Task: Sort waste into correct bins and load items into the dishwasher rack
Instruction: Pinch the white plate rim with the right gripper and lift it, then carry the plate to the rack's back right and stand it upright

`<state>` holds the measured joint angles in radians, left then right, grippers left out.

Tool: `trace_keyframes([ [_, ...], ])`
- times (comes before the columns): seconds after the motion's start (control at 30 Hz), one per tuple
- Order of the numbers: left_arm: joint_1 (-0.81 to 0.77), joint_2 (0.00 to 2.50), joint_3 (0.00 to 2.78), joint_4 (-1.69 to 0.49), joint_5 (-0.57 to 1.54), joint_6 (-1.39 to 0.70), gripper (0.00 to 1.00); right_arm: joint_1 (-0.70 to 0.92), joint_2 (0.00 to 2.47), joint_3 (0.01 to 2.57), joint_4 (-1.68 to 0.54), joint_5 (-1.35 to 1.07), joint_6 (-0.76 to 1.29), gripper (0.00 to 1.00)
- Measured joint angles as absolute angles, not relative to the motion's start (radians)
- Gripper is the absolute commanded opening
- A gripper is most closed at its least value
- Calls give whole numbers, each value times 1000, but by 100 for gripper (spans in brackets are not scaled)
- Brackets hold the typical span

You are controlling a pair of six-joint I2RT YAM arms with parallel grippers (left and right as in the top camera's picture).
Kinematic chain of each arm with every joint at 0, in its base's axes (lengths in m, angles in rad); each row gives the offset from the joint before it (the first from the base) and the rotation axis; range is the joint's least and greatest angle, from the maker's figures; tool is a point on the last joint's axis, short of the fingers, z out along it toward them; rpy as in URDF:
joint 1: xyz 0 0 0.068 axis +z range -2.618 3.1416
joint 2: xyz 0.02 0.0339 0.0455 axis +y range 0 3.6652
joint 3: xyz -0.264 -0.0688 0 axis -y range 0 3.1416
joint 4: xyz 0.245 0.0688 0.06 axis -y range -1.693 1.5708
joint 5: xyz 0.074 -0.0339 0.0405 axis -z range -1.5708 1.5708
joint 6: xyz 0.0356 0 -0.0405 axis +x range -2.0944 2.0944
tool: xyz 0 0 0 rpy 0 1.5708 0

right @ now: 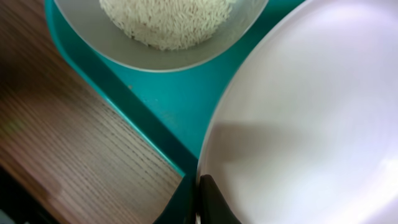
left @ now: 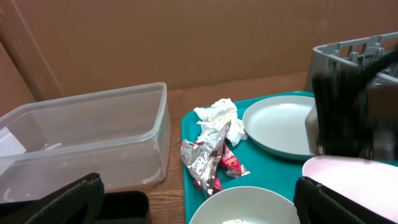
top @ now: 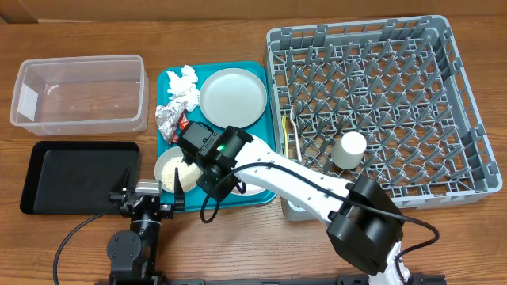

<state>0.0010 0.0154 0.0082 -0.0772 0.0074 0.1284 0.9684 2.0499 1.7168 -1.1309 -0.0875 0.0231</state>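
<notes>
I need to lift the white plate across to the empty rack wires, which stand to the right of my right gripper in the overhead view. I need to tilt the plate upright, lower it and let it go.
On the teal tray (top: 269,134) lie crumpled tissue (top: 182,83), a foil wrapper (top: 168,120), a red packet (top: 184,124), a pale grey plate (top: 232,96) and a small bowl (top: 176,168) holding rice (right: 168,18). My right gripper (right: 200,186) is shut on the rim of the white plate (right: 311,112) at the tray's near edge. Just off the tray's near-left corner, my left gripper (left: 199,208) stands open and empty in front of the bowl (left: 249,205). The dishwasher rack (top: 380,103) holds a white cup (top: 348,150) and a yellow utensil (top: 289,131).
The clear tub (top: 79,93) sits at the far left with the black tray (top: 79,176) in front of it. The right arm (top: 309,186) reaches across the rack's near-left corner. Bare wood shows along the near edge.
</notes>
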Motion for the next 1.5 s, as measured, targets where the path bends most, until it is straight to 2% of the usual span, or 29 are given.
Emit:
trace_keyframes([
  [0.67,1,15,8,-77,7,128,100,964,1959,1855,-1179,-60,52,4],
  [1.1,1,15,8,-77,7,128,100,875,1919,2152,-1293,-52,51,4],
  [1.27,1,15,8,-77,7,128,100,766,1911,2257,-1350,-116,39,4],
  [1.5,1,15,8,-77,7,128,100,497,1910,2286,-1391,-333,-8,4],
])
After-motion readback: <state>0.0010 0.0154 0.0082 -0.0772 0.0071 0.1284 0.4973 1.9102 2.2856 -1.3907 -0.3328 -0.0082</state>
